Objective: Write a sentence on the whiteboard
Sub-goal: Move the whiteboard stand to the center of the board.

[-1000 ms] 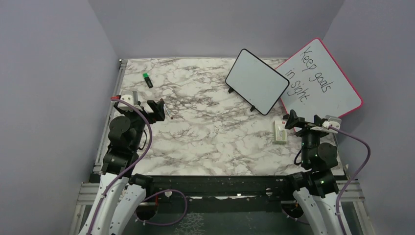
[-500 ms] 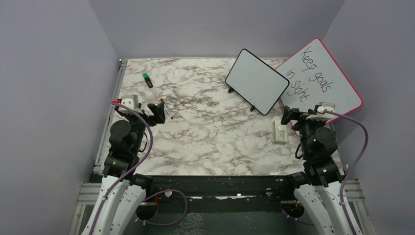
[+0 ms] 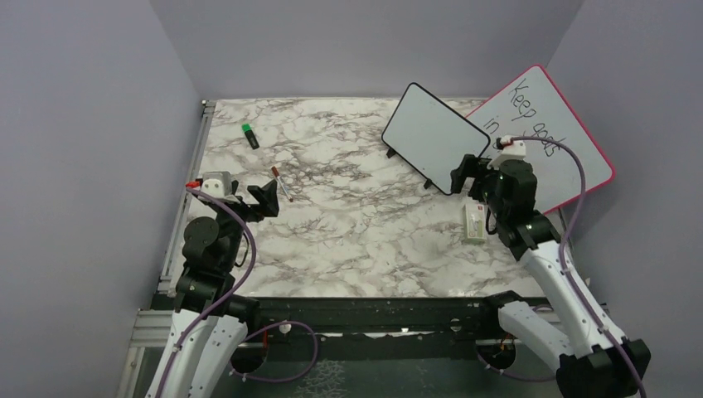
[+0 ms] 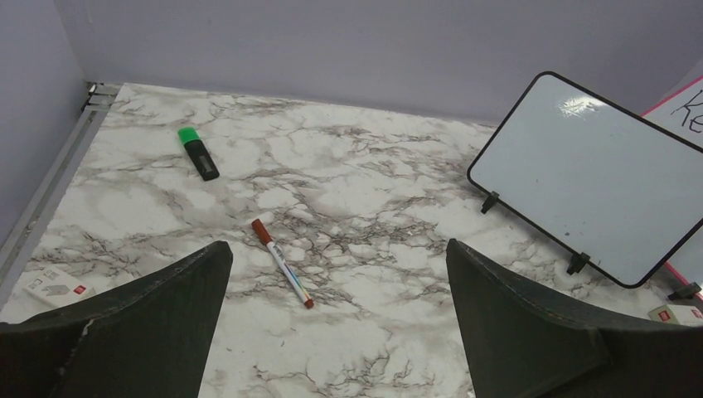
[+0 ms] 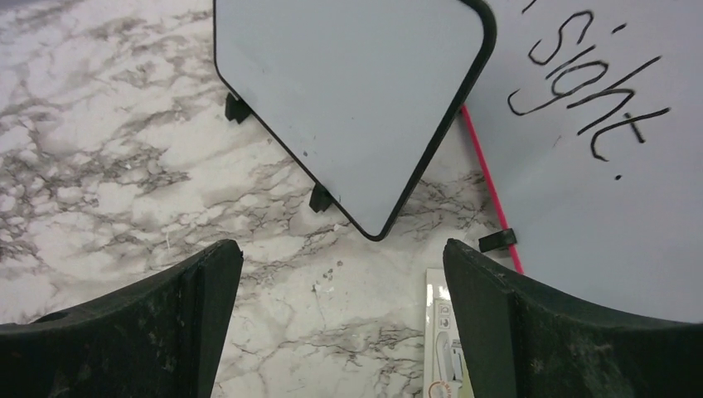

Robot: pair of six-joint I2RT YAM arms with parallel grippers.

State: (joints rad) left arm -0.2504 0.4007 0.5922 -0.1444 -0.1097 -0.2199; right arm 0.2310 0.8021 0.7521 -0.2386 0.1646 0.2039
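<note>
The whiteboard's nearer black foot (image 3: 428,184) (image 5: 320,198) sticks out of the whiteboard's edge, and my right gripper must go down and left in the top view to close on it.
The whiteboard (image 3: 435,138) stands tilted on its black feet at the back right, and its face is blank. It also shows in the left wrist view (image 4: 593,195) and the right wrist view (image 5: 348,91). No reddish-brown sentence shows on it. A thin marker with a red cap (image 3: 281,183) lies on the marble table, also seen in the left wrist view (image 4: 282,263). My left gripper (image 3: 267,199) (image 4: 338,249) is open and empty, just short of the marker. My right gripper (image 3: 464,176) (image 5: 341,246) is open and empty, above the table at the whiteboard's near corner.
A pink-framed board (image 3: 547,133) with black handwriting leans behind the whiteboard. A green-capped highlighter (image 3: 249,135) lies at the back left. A small white box (image 3: 474,222) lies under my right arm. Another small box (image 4: 56,286) lies at the left edge.
My right arm has come down and reached forward and left toward the whiteboard's near corner. My left gripper has drawn back slightly, uncovering the whole marker.
</note>
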